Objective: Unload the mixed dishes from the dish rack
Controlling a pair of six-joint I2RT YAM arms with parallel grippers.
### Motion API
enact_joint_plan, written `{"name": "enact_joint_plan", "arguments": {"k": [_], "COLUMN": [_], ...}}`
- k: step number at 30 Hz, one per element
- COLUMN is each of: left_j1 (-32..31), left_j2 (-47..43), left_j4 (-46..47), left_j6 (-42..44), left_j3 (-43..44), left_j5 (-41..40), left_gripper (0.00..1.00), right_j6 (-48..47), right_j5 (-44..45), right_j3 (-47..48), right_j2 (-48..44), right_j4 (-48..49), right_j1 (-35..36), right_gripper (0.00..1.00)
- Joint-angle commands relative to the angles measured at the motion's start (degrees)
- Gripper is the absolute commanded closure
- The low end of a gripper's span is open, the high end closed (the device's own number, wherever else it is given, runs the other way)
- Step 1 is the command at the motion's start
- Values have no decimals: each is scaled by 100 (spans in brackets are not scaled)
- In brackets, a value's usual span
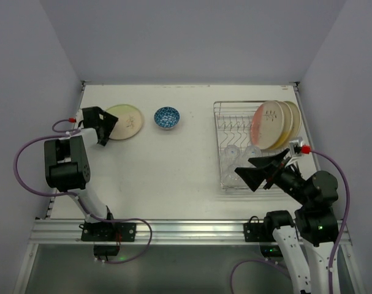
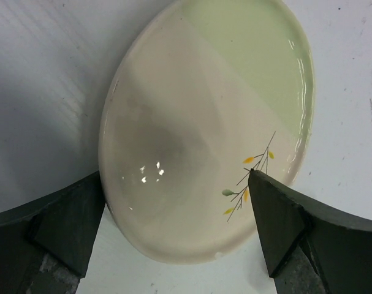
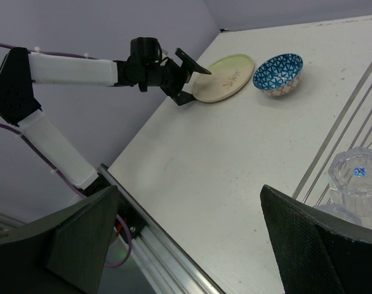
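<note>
My right gripper will turn next and reach outward over the rack, with its fingers on either side of the upper rim of the pink-edged cream plate, because the plate's side toward the empty slots is clear.
A cream and pale green plate [image 1: 127,121] lies flat on the table at the far left; it also shows in the left wrist view [image 2: 204,116] and the right wrist view [image 3: 224,78]. My left gripper [image 1: 110,128] [image 2: 176,205] is open, its fingers either side of the plate's near rim. The blue-patterned bowl [image 1: 167,117] [image 3: 277,74] stands beside the plate. The wire dish rack [image 1: 230,177] at the right holds cream plates [image 1: 273,124] upright and clear glasses [image 1: 233,150] [image 3: 356,177]. My right gripper [image 1: 247,171] [image 3: 186,226] is open and empty above the rack's near left corner. The dark cup is out of view.
Grey walls close in the table on the left, back and right. An aluminium rail [image 1: 186,229] runs along the near edge. The left arm [image 3: 75,70] reaches along the left wall.
</note>
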Motion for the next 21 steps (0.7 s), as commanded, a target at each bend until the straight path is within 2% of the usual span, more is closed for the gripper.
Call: {"name": "enact_joint_plan", "arguments": {"k": [1, 8, 12, 16, 17, 20, 21], "left_j1": [-37, -37, -37, -46, -64, -537, -1017], "left_j2": [-19, -474, -1134, -2109, -2598, -3699, -3937], "left_j4": [-766, -1109, -1373, -1409, -1409, -1540, -1654], "left_j6": [177, 221, 317, 502, 572, 985, 1256], "left_j3": [251, 154, 66, -171, -223, -373, -452], "left_j5": [-340, -217, -51, 756, 1045, 874, 742], "left_gripper": [0, 0, 0, 0, 0, 0, 0], "right_j6": [94, -521, -837, -1013, -1101, -1417, -1583], "right_j5": [151, 1353, 2783, 3970, 4183, 4791, 4896], "right_j3": [97, 483, 703, 896, 949, 1054, 1090], "right_j2": [93, 637, 1068, 1490, 1561, 1851, 2017], "right_j4": [-10, -756, -1082, -1162, -1101, -899, -837], "right_j1": [-11, -11, -11, -11, -11, -11, -11], "right_gripper": [1, 1, 1, 1, 1, 1, 4]}}
